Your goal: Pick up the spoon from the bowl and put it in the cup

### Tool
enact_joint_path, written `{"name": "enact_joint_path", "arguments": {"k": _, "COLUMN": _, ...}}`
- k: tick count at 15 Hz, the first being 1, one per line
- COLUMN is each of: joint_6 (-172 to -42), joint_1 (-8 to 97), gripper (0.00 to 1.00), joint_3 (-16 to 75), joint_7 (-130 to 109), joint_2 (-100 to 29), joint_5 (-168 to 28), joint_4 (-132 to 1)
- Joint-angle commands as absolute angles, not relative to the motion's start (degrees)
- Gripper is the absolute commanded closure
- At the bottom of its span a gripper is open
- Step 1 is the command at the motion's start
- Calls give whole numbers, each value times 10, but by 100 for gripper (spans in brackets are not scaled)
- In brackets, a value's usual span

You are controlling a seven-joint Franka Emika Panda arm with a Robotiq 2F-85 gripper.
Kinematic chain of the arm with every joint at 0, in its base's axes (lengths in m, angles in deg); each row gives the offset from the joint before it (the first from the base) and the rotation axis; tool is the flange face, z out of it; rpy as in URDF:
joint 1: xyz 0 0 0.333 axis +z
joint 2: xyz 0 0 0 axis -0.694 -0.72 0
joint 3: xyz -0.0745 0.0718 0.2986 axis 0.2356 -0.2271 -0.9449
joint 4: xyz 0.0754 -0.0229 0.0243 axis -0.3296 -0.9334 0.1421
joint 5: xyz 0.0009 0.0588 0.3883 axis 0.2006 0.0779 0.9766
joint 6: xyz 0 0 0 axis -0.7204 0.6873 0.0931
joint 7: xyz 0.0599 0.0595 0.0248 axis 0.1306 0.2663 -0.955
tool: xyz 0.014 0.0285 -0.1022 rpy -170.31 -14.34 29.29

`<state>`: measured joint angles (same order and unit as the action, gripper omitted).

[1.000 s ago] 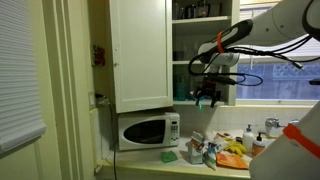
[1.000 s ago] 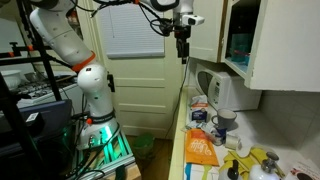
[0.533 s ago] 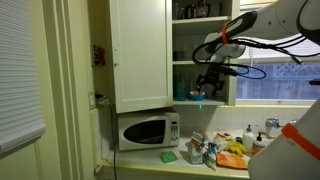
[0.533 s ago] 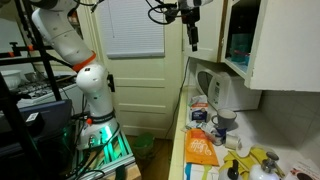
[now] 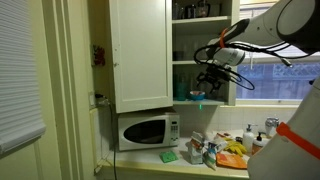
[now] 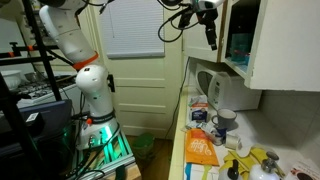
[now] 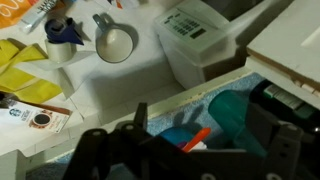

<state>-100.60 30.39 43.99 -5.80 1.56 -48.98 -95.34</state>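
My gripper will move outward and down past the edge of the shelf onto the spoon's handle (image 7: 198, 138), which lies outward of and below my fingers, poking clear of the bowl.
In the wrist view the thin orange-red spoon (image 7: 197, 138) pokes up out of the small teal-blue bowl (image 7: 172, 135), which stands on the blue-lined cabinet shelf and is partly hidden by my gripper's body. My gripper (image 7: 203, 125) is open and empty, with one dark finger (image 7: 141, 114) to the left of the spoon and the other to its right. In an exterior view the gripper (image 5: 212, 86) hangs at the open cabinet, right beside the bowl (image 5: 197, 97). The grey cup (image 7: 115, 42) stands on the counter below and also shows in an exterior view (image 6: 225, 121).
A teal tumbler (image 7: 238, 110) stands on the shelf right of the bowl. The cabinet door edge (image 7: 285, 45) and the shelf lip (image 7: 130, 105) are close. The white microwave (image 5: 148, 130) sits below the cabinet. The counter (image 6: 205, 150) holds packets, bottles and yellow items.
The arm has swung from in front of the cabinet towards the open shelf, first rising a little. The gripper now hangs over the bowl and the spoon.
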Motion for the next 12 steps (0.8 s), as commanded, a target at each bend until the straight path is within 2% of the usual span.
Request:
{"name": "enact_joint_path", "arguments": {"k": 1, "joint_6": -1117, "joint_1": 304, "gripper": 0, "joint_3": 442, "joint_7": -41, "joint_2": -8, "joint_5": -425, "joint_4": -959}}
{"name": "enact_joint_path", "arguments": {"k": 2, "joint_6": -1165, "joint_1": 290, "gripper": 0, "joint_3": 423, "joint_7": -20, "joint_2": -8, "joint_5": -458, "joint_4": -970}}
{"name": "enact_joint_path", "arguments": {"k": 3, "joint_6": -1109, "joint_1": 300, "gripper": 0, "joint_3": 438, "joint_7": -48, "joint_2": -9, "joint_5": -452, "joint_4": -953}}
{"name": "enact_joint_path", "arguments": {"k": 5, "joint_6": -1149, "joint_1": 298, "gripper": 0, "joint_3": 432, "joint_7": -36, "joint_2": -15, "joint_5": -454, "joint_4": -958}}
{"name": "enact_joint_path", "arguments": {"k": 6, "joint_6": -1203, "joint_1": 308, "gripper": 0, "joint_3": 435, "joint_7": -44, "joint_2": -17, "joint_5": -419, "joint_4": -967}}
{"name": "enact_joint_path", "arguments": {"k": 12, "joint_6": -1231, "joint_1": 355, "gripper": 0, "joint_3": 471, "joint_7": -75, "joint_2": -56, "joint_5": -211, "joint_4": -955}}
